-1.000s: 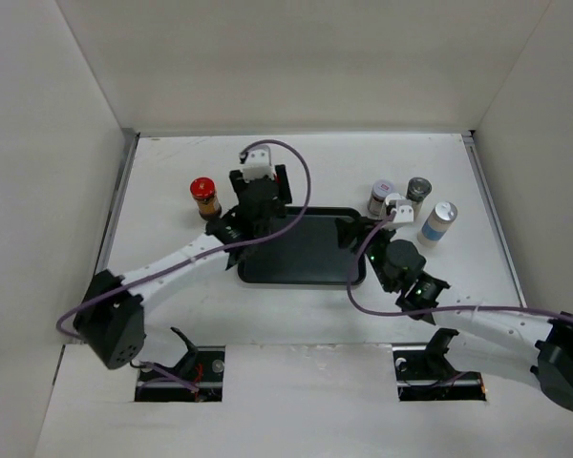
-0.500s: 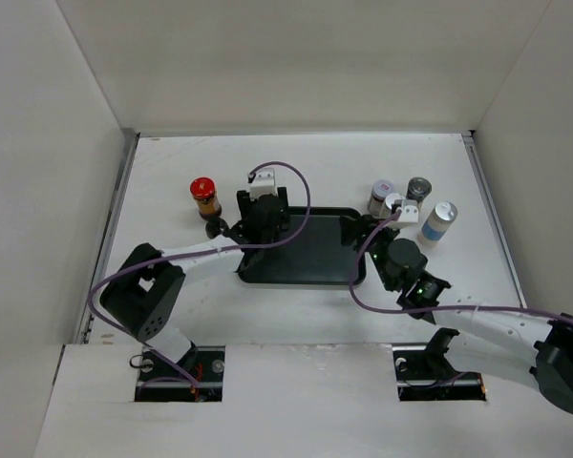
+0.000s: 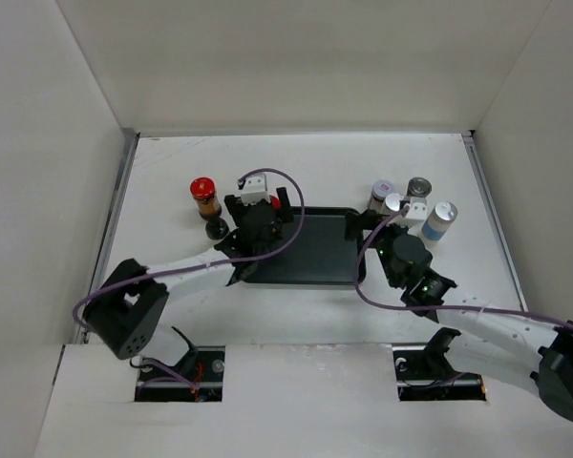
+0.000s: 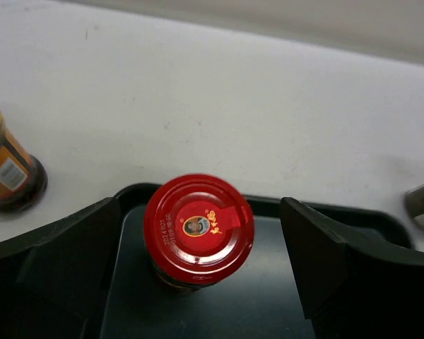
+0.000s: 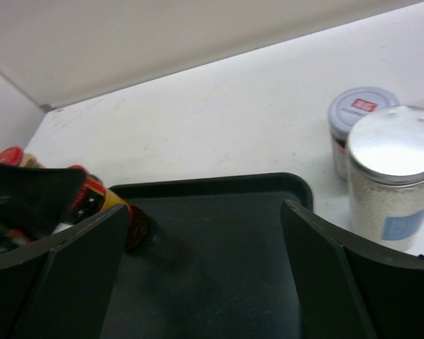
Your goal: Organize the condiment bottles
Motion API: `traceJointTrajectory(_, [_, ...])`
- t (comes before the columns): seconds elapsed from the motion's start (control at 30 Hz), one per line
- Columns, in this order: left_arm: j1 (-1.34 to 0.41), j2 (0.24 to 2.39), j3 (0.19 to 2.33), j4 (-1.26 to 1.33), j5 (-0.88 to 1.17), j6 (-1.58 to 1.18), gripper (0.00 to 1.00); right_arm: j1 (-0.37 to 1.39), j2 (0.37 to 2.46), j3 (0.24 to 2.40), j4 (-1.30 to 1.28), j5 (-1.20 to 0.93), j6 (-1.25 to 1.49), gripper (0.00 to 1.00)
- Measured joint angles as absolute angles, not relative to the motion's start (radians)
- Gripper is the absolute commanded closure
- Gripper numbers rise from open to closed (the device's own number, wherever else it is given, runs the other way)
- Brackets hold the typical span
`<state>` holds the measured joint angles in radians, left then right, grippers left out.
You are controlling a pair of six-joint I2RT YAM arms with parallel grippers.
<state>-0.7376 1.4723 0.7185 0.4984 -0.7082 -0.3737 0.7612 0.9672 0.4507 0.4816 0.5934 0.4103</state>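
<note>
I will raise my right gripper next, move it to the right in the wrist view and lower it around the silver-lidded jar [image 3: 392,202] [image 5: 392,169], because the jar is outside the open fingers.
A red-capped jar [image 4: 198,229] stands upright in the far left corner of the black tray [image 3: 310,258]. My left gripper [image 4: 199,205] hangs open over it, one finger [image 4: 71,261] on each side, neither touching. In the top view only a bit of this jar's red cap [image 3: 274,201] shows beside the left gripper [image 3: 265,208]. A second red-capped jar [image 3: 203,197] stands on the table left of the tray. My right gripper [image 5: 205,208] is open and empty over the tray's right end. Beyond it stand a red-labelled lid jar [image 5: 360,116] and a silver-lidded jar [image 5: 392,169].
To the right of the tray, a dark-lidded jar [image 3: 419,188] and a blue-labelled jar [image 3: 442,219] stand on the white table [image 3: 315,167]. White walls close in the table on the left, back and right. The left gripper's body [image 5: 28,194] shows at the left of the right wrist view.
Both grippers have opened. The left one has let go of the red-capped jar, which now stands on the tray. The left arm has moved down.
</note>
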Motion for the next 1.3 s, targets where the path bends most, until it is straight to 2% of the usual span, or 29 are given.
traceJointTrajectory(0.17, [-0.736, 1.285, 0.706, 0.548, -0.703, -0.358, 0.0, 0.712, 0.962, 0.512, 0.381, 0.659, 0.39, 0.0])
traceJointTrajectory(0.33, [-0.762, 1.119, 0.65, 0.636, -0.67, -0.355, 0.0, 0.562, 0.989, 0.598, 0.297, 0.721, 0.345, 0.0])
traceJointTrajectory(0.47, [-0.811, 1.025, 0.524, 0.695, -0.638, -0.358, 0.0, 0.463, 1.081, 0.66, 0.242, 0.728, 0.334, 0.0])
traceJointTrajectory(0.77, [-0.762, 0.824, 0.295, 0.733, -0.621, -0.377, 0.0, 0.43, 1.324, 0.754, 0.131, 0.662, 0.329, 0.0])
traceJointTrajectory(0.8, [-0.746, 0.81, 0.285, 0.739, -0.618, -0.378, 0.0, 0.422, 1.346, 0.767, 0.126, 0.657, 0.329, 0.02])
traceJointTrajectory(0.93, [-0.698, 0.779, 0.247, 0.77, -0.601, -0.382, 0.0, 0.391, 1.414, 0.808, 0.124, 0.654, 0.325, 0.39])
traceJointTrajectory(0.97, [-0.69, 0.776, 0.241, 0.774, -0.597, -0.382, 0.0, 0.388, 1.417, 0.811, 0.124, 0.653, 0.329, 0.44])
traceJointTrajectory(1.07, [-0.676, 0.765, 0.226, 0.78, -0.589, -0.383, 0.0, 0.403, 1.394, 0.811, 0.096, 0.672, 0.319, 0.5])
traceJointTrajectory(1.3, [-0.619, 0.713, 0.199, 0.78, -0.6, -0.386, 0.0, 0.6, 1.204, 0.846, 0.079, 0.713, 0.249, 0.49])
